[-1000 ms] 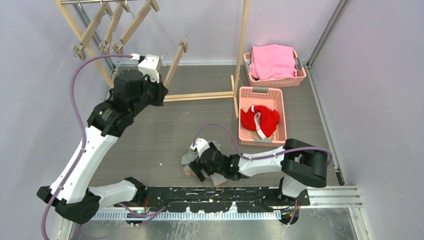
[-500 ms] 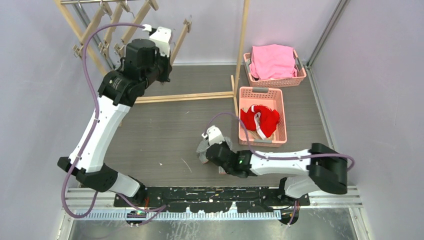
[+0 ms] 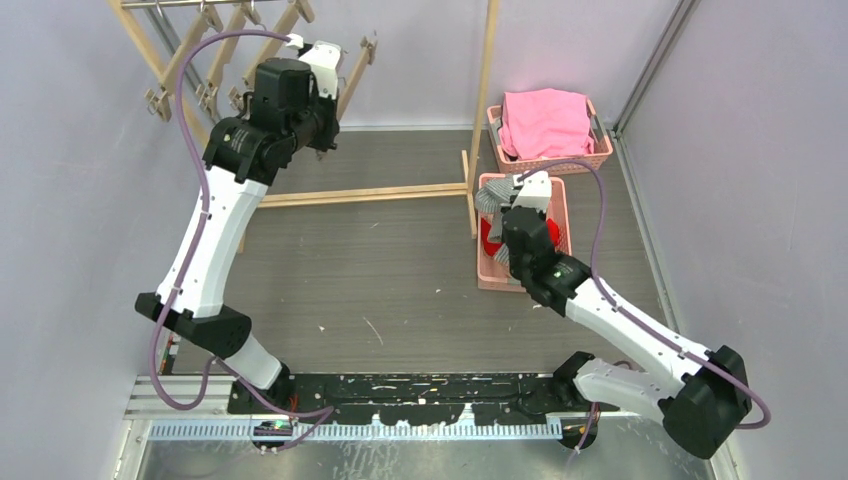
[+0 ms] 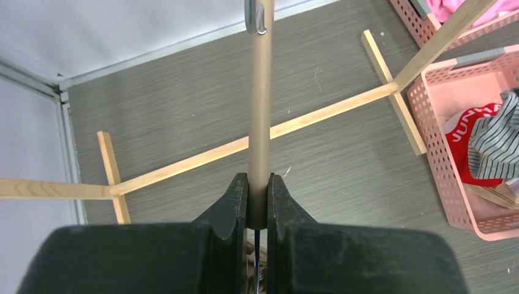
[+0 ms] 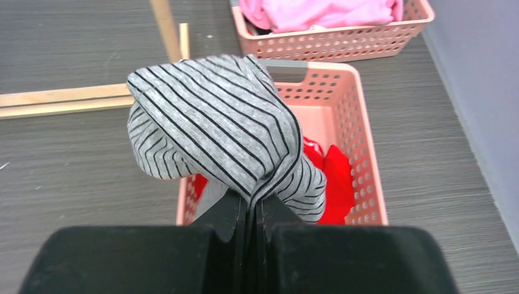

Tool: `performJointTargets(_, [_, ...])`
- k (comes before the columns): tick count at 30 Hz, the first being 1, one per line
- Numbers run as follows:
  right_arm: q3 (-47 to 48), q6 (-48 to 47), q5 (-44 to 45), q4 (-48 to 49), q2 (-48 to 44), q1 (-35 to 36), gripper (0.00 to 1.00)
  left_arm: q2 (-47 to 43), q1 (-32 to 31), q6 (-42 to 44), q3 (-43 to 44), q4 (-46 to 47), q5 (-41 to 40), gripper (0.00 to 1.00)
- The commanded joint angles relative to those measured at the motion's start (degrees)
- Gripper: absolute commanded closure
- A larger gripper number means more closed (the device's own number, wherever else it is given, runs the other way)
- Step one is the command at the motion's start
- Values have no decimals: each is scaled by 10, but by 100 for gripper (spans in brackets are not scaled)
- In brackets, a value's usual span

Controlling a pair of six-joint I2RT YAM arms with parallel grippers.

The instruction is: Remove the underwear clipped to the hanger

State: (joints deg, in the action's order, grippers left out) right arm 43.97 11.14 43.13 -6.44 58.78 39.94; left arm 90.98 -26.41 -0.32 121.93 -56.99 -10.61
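Observation:
The striped underwear still hangs above the basket's rim, so my right gripper will go down beside the red underwear in the near pink basket (image 3: 513, 238) (image 5: 285, 176) next and then open.
My left gripper (image 4: 257, 195) is shut on the bar of a wooden hanger (image 4: 260, 104). The hanger's metal clip (image 4: 257, 17) at the far end holds nothing. In the top view this gripper (image 3: 336, 88) is high at the back left, beside the hanger (image 3: 356, 68). My right gripper (image 5: 254, 205) is shut on the grey-and-black striped underwear (image 5: 214, 122), which bunches above the jaws. It hangs over the near pink basket (image 5: 367, 159). The red underwear (image 5: 336, 184) lies inside that basket. In the top view the striped underwear (image 3: 490, 197) shows at the basket's (image 3: 521, 181) left rim.
A second pink basket (image 3: 590, 160) with a pink cloth (image 3: 545, 122) stands behind the first. The wooden rack's floor bar (image 3: 365, 193) and upright post (image 3: 487, 90) are left of the baskets. Other hangers (image 3: 205, 70) hang at the back left. Walls close in on both sides.
My right gripper shut on the striped underwear on the floor near the front and carried it up and back to over the near basket. The left arm raised the hanger toward the rack.

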Motion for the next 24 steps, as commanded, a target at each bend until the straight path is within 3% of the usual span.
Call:
performJointTargets(1, [32,-47,-34,58,17,-50,99,1,6,7,28,17,17,100])
performJointTargets(11, [12,-18,-104,123,149,-128,99,12,11,11,56,20,21,100])
performJointTargets(20, [21,22,-121,114,311,-133,99,33,30,-3,101,27,47,100])
performJointTargets(24, [10,46,-103,108,312,-133,96,51,42,-8,135,18,63,100])
